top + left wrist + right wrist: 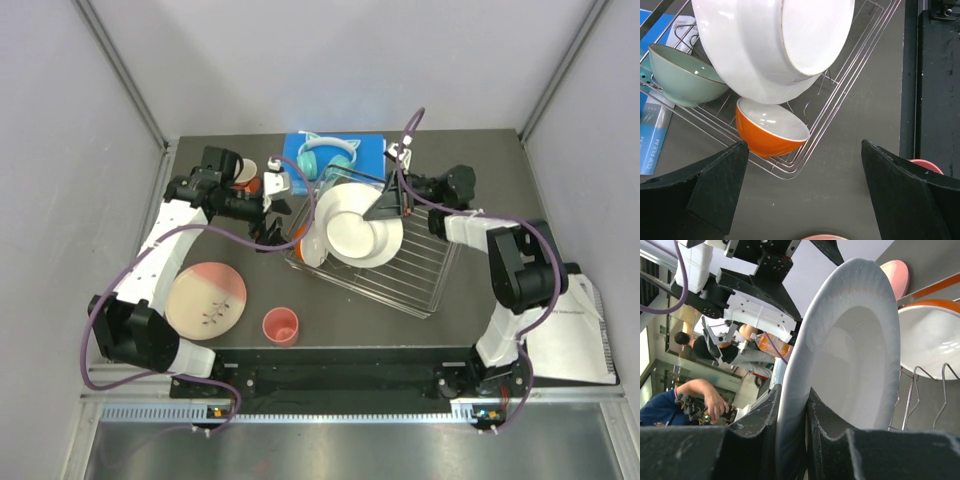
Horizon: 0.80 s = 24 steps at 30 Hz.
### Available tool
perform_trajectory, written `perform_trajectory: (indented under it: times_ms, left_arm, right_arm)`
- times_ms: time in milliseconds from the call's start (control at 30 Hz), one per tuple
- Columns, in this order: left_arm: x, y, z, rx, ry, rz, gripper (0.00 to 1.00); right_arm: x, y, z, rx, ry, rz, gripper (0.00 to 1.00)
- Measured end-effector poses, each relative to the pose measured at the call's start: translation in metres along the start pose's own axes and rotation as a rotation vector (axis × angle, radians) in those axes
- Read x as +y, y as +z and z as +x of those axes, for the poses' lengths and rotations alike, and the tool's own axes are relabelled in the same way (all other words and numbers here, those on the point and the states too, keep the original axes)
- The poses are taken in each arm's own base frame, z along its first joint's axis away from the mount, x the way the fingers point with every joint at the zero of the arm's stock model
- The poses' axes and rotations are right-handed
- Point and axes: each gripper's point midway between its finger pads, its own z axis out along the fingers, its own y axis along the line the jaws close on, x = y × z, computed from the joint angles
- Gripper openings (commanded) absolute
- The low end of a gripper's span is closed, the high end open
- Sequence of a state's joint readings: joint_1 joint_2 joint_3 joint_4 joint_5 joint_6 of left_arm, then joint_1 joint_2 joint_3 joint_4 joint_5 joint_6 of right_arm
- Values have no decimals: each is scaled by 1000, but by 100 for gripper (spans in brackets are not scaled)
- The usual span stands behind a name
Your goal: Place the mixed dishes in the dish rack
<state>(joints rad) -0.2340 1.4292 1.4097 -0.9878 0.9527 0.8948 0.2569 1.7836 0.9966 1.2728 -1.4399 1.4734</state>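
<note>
My right gripper should next lower the deep white plate (350,228) among the wire dividers beside the orange bowl and let go of the plate's rim, since the plate still hangs above them.
My right gripper (792,395) is shut on the rim of a deep white plate (855,350), which it holds on edge over the left end of the dish rack (410,280). In the top view the plate (350,228) leans against the gripper (385,208). Inside the rack lie an orange bowl (771,127) in the corner and a mint green bowl (682,75) behind it. My left gripper (805,190) hangs open and holds nothing, just outside that rack corner (272,228). The pink-and-cream plate (205,298) and the coral pink cup (281,325) rest on the table, near left.
Teal headphones (328,152) lie on a blue book (340,165) behind the rack. A white sheet of paper (575,335) sits at the table's near right corner. Grey walls close in the left, right and back. The arms' black base rail (340,380) runs along the near edge.
</note>
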Motion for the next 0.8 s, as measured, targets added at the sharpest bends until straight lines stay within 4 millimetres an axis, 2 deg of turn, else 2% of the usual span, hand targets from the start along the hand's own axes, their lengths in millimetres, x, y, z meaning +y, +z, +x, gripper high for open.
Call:
perform_trajectory:
  times_ms: [300,600,800]
  left_arm:
    - [0,-2,2,0,5,2,98]
    - [0,-5,-1,-12,9,9,98]
    - [3,-6,-3,-14,10,7,98]
  right_arm:
    - [-24,-6,3,-2,50,16,0]
    - [-29,-5,9,13,60,13,0]
    - [-39,-4,22,18,86,16,1]
